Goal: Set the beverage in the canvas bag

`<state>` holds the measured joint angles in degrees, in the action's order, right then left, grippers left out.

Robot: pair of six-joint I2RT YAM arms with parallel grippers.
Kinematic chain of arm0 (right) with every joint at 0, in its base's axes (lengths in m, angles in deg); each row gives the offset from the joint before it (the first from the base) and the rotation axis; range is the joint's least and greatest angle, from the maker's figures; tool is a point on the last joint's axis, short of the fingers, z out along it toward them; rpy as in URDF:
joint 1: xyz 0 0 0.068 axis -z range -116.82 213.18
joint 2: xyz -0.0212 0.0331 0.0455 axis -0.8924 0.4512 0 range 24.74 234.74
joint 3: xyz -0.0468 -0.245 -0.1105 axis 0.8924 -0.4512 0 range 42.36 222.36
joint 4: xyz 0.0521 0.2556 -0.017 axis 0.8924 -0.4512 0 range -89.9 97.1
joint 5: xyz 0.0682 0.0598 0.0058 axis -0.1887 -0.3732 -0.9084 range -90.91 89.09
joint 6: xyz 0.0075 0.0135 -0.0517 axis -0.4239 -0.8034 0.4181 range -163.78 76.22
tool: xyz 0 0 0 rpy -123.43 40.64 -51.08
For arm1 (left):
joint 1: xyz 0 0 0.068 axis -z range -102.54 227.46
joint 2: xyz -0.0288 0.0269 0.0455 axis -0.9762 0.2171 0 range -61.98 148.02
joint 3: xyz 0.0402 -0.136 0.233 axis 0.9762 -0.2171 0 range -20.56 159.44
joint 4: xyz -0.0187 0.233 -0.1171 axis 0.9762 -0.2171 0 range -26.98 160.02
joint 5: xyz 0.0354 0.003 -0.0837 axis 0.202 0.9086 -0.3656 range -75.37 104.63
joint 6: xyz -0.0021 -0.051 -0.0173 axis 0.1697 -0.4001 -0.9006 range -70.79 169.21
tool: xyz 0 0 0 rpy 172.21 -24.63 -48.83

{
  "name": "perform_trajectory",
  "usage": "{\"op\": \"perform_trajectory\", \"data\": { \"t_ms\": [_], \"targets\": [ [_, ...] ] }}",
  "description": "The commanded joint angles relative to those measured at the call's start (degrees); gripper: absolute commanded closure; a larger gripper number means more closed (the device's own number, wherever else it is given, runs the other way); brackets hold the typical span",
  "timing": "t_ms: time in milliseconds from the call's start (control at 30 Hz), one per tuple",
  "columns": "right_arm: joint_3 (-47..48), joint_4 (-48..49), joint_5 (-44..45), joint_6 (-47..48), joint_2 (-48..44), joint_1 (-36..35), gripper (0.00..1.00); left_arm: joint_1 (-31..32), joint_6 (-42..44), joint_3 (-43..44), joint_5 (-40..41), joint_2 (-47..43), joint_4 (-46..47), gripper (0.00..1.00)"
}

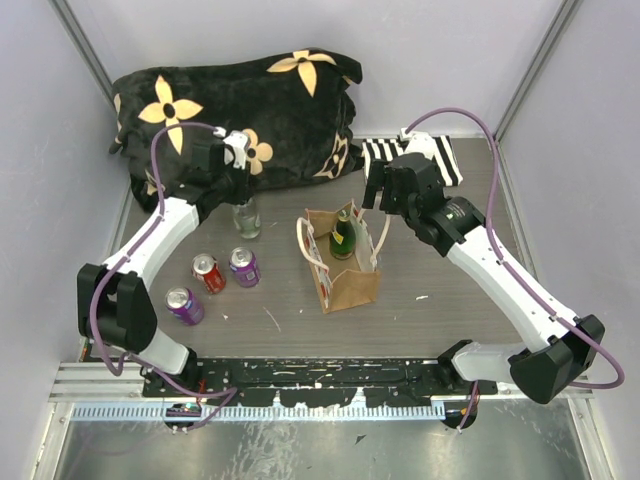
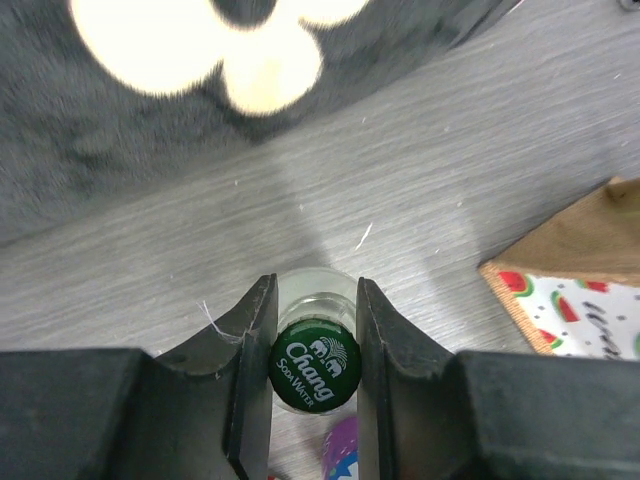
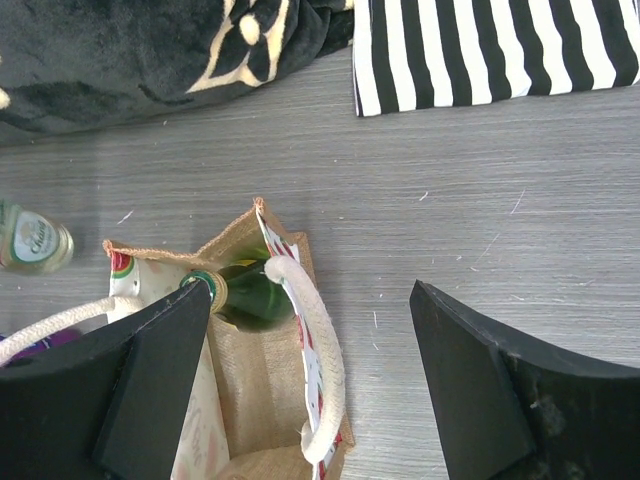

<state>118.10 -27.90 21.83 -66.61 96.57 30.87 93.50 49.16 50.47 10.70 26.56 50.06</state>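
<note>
My left gripper will next rise, go toward the right in the top view and lower into the empty space in the bag beside the dark green bottle point(image 1: 343, 236).
The beverage, a clear glass soda-water bottle point(image 1: 246, 218) with a green cap point(image 2: 315, 365), is held upright just above the table in front of the black plush. My left gripper point(image 2: 313, 340) is shut on its neck, a finger on either side of the cap. The canvas bag point(image 1: 347, 280) stands open at mid-table, with a dark green bottle point(image 1: 343, 236) inside it. My right gripper point(image 3: 310, 295) hangs open over the bag's right rope handle point(image 3: 318, 360) and touches nothing. In the right wrist view the clear bottle point(image 3: 30, 240) shows left of the bag point(image 3: 250, 390).
A red can point(image 1: 208, 272) and two purple cans point(image 1: 244, 267) point(image 1: 184, 305) stand left of the bag. A black plush with yellow flowers point(image 1: 240, 100) lies at the back. A black-and-white striped cloth point(image 1: 425, 160) lies at the back right. Walls enclose the table.
</note>
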Motion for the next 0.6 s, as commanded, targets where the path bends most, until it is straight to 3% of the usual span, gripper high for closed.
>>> {"op": "perform_trajectory", "data": {
  "t_ms": [0,367,567],
  "targets": [
    [-0.54,2.82,-0.16,-1.26,-1.59,0.24,0.13,1.44,0.37,8.18,-1.34,-4.69,2.84,1.00],
    [-2.49,3.19,-0.02,-2.11,-3.37,0.21,0.13,6.34,-3.69,26.01,-6.71,0.22,-3.02,1.00],
    [-3.35,3.21,0.71,-2.56,-4.97,0.24,0.13,10.76,-5.80,30.92,-10.38,1.67,-3.61,1.00]
  ]
}}
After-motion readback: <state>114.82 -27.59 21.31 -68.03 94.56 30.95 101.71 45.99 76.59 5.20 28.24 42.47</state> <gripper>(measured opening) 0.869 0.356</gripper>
